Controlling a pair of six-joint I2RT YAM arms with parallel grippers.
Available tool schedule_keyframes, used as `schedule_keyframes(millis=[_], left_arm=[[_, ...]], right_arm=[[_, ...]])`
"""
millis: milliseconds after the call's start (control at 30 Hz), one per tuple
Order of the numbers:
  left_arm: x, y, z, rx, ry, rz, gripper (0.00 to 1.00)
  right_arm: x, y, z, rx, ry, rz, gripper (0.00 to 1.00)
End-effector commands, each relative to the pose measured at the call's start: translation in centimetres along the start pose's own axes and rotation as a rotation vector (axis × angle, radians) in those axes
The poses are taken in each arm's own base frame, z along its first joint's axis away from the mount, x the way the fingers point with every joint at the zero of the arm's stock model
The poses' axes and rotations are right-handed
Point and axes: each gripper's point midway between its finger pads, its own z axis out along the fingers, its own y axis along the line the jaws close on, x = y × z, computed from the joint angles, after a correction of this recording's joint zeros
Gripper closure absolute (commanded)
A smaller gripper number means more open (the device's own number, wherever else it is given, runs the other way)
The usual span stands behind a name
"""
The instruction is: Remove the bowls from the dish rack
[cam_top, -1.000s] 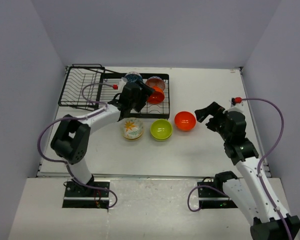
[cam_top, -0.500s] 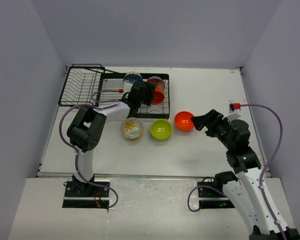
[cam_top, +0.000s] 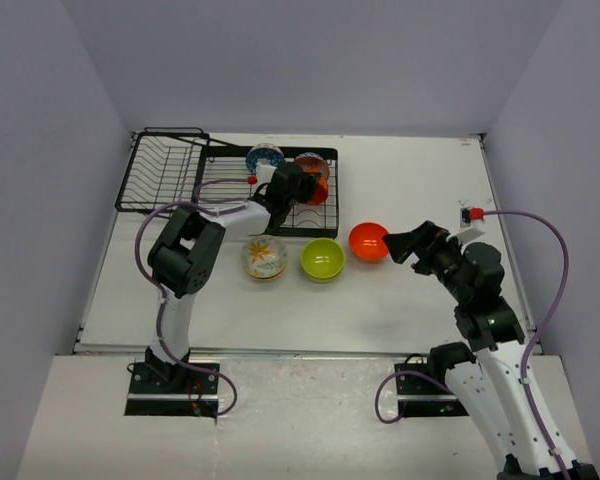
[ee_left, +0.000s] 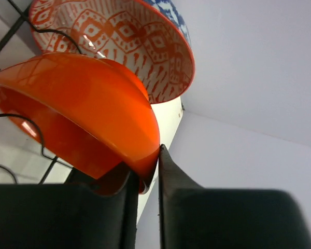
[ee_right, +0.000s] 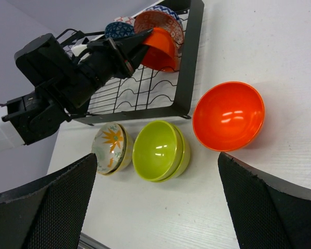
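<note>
The robot will lift its left gripper, bring it back toward its base and let go there once the right gripper has hold of the orange bowl, because the right gripper is empty and close to the other orange bowl (cam_top: 368, 242).
The black wire dish rack (cam_top: 180, 180) stands at the back left. In its right section a glossy orange bowl (ee_left: 78, 114) stands on edge, with a red-patterned bowl (ee_left: 140, 41) and a blue-patterned bowl (cam_top: 265, 157) behind it. My left gripper (ee_left: 146, 168) is shut on the orange bowl's rim, one finger inside and one outside. In front of the rack, on the table, sit a cream floral bowl (ee_right: 110, 148), stacked lime green bowls (ee_right: 160, 150) and another orange bowl (ee_right: 229, 115). My right gripper (ee_right: 156, 197) hangs open above them, holding nothing.
The rack's tilted basket section (cam_top: 160, 165) at the far left holds nothing. A red-tipped cable fitting (cam_top: 470, 212) is attached to my right arm's wrist. Purple walls enclose the table on three sides.
My left gripper has reached right along the rack and closed on the orange bowl's rim. My right arm swung left toward the orange bowl on the table, still open.
</note>
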Motion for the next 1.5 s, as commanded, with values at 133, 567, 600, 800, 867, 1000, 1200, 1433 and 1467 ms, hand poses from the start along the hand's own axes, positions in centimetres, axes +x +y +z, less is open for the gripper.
schedule_keyframes(millis=[133,567,600,800,867,1000,1200,1433,1467], left_arm=[[-0.7,0.0,0.4,0.026,-0.023,0.011,1.00],[1.4,-3.2,-2.4,0.177,0.053,-0.010,1.00],[1.3,-4.2,-3.2,0.200,0.055,-0.016,1.00],[1.5,-6.0,-7.0,0.295,0.069,-0.002,1.00],[1.5,-6.7,-7.8,0.336,0.075,0.051,1.00],[2.2,-8.8,-9.3,0.407,0.116,0.123,1.00],[4.7,-11.6,-11.0,0.531,0.200,0.458,1.00],[12.6,-8.2,-17.3,0.764,0.415,1.461,1.00],[12.1,-5.8,-17.9,0.702,0.388,1.572,1.00]], right_arm=[[-1.2,1.0,-0.6,-0.043,-0.049,-0.036,0.01],[-1.7,1.5,-1.0,-0.054,-0.069,-0.048,0.01],[-1.7,1.5,-0.9,-0.054,-0.067,-0.048,0.01],[-2.2,1.5,-0.8,-0.041,-0.075,-0.051,0.01],[-2.5,1.5,-0.8,-0.037,-0.082,-0.056,0.01],[-2.9,1.2,0.0,-0.005,-0.073,-0.066,0.01],[-4.2,1.7,0.2,0.010,-0.078,-0.089,0.01],[-9.9,3.4,-4.5,0.099,-0.247,-0.116,0.01],[-10.3,3.8,-5.0,0.094,-0.260,-0.126,0.01]])
